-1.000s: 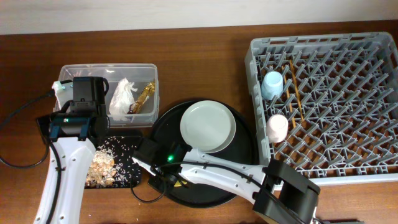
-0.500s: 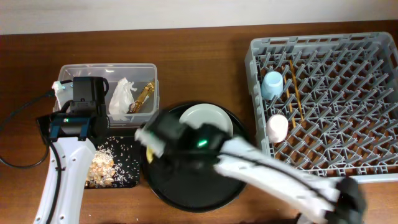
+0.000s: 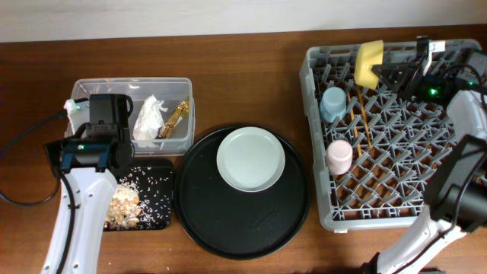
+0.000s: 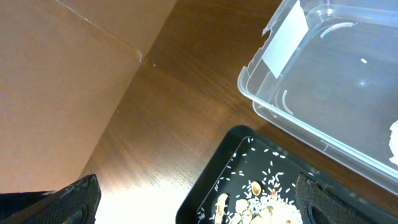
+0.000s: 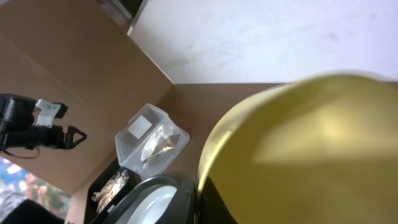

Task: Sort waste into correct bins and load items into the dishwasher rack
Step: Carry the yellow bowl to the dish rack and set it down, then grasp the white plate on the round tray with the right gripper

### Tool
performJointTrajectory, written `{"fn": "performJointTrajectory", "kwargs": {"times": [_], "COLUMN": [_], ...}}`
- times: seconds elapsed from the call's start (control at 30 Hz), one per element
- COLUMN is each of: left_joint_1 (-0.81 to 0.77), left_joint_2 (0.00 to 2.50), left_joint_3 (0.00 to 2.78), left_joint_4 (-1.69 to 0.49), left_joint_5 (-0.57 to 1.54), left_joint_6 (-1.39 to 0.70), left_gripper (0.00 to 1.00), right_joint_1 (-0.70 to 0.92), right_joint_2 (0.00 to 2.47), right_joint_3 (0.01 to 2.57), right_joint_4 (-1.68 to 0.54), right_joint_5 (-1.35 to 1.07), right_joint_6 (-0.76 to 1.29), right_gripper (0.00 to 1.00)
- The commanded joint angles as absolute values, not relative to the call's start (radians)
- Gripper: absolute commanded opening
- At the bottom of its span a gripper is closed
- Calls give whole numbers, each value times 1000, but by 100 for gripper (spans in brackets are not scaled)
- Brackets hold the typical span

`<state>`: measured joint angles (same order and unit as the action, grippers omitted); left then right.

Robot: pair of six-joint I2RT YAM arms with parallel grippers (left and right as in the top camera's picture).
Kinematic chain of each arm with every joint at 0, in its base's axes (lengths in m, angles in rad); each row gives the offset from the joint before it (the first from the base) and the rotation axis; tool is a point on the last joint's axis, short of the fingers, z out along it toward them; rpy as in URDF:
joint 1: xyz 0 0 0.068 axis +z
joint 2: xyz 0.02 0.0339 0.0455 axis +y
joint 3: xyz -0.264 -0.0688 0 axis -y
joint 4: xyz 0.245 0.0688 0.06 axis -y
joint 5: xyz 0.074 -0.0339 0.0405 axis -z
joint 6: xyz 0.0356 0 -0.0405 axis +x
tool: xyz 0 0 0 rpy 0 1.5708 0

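I need to lower the yellow bowl [image 3: 369,62] into the empty rack slots beside the blue cup with my right gripper next and let go of it, because those slots are below.
My right gripper [image 3: 392,74] is shut on the yellow bowl [image 3: 369,62] and holds it on edge over the far left part of the grey dishwasher rack [image 3: 456,205]. The bowl fills the lower right of the right wrist view [image 5: 298,143]. The blue cup [image 3: 332,103], the pink cup [image 3: 338,155] and the chopsticks [image 3: 360,114] are in the rack. The pale plate [image 3: 251,159] lies on the round black tray [image 3: 243,221]. The clear box [image 3: 91,89] holds the tissue [image 3: 150,118] and the wrapper [image 3: 175,119]. Food scraps [image 3: 125,205] lie in the shallow black tray [image 3: 161,217]. My left gripper [image 4: 199,205] is open and empty above that tray's corner.
The left arm [image 3: 76,213] runs along the table's left front, with a black cable [image 3: 23,152] beside it. The clear box's white label [image 4: 285,40] faces the left wrist camera. A white wall edge runs along the back of the table.
My right arm has swung from the round black tray across to the rack, carrying the yellow bowl. The plate has shifted slightly left. The left arm has not moved.
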<state>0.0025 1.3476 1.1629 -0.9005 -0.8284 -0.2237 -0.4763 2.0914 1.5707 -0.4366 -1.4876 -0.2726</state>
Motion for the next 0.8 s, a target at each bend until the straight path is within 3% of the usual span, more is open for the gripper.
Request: {"fn": "performJointTrajectory", "kwargs": {"times": [0.0,0.13,0.27,0.5,0.6,0.63,0.77], "left_joint_1": [5,5,5,5,5,5,5], "left_joint_2": [1346,1346,1346,1346,1346,1346,1346], "left_joint_3": [1166,1166,1166,1166,1166,1166,1166], "left_joint_4": [-903,-903,-903,-903,-903,-903,-903], "left_joint_5": [-850,-850,-850,-850,-850,-850,-850], "left_joint_6": [-215,-215,-215,-215,-215,-215,-215], "left_gripper": [99,99,99,99,99,99,99], "right_joint_1": [-505,-510,-451,-530,-613,-651,-722], "right_joint_2": [2164,2205,2205,2205,2206,2206,2206], "right_joint_3": [1584,1584,1584,1572,1567,1567,1567], "right_joint_4": [-293,-284,-107,-162,-218,-241,-254], "right_joint_5": [-1552,-1552,-1552,-1552,-1552,-1552,-1515], "right_joint_6": [-138,-128,114,113,114,114,174], "right_gripper": [4,4,4,4,43,75,75]}}
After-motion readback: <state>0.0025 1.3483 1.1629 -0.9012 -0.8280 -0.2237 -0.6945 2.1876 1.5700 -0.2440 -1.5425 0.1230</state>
